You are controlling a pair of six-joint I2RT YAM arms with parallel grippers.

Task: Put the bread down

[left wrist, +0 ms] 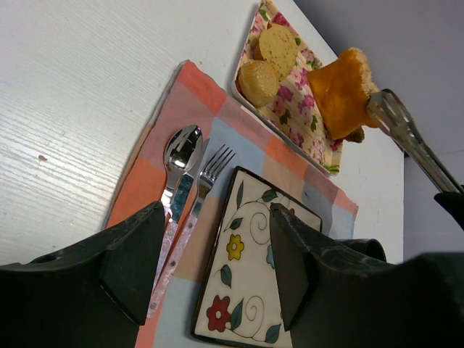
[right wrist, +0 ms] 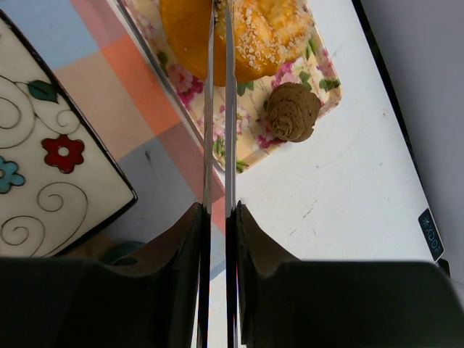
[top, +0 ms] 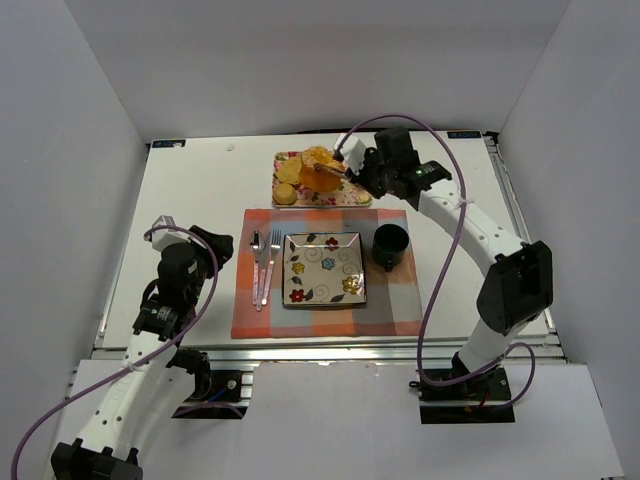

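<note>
The floral plate is empty, so the robot's right gripper should next come back from the tray, lower the bread onto the floral plate's middle and open just enough for the tongs to release the bread.
The bread is an orange-golden bun with a pale ridged top. It is pinched in metal tongs and held tilted just above the floral tray at the back of the table. My right gripper is shut on the tongs' handles. The right wrist view shows the bread at the tong tips, and the left wrist view shows it raised over the tray. My left gripper is open and empty, left of the placemat, with the floral plate showing between its fingers.
The square floral plate lies on a checked placemat, with a spoon and a fork to its left and a dark cup to its right. Two tan rolls and a brown muffin sit on the tray.
</note>
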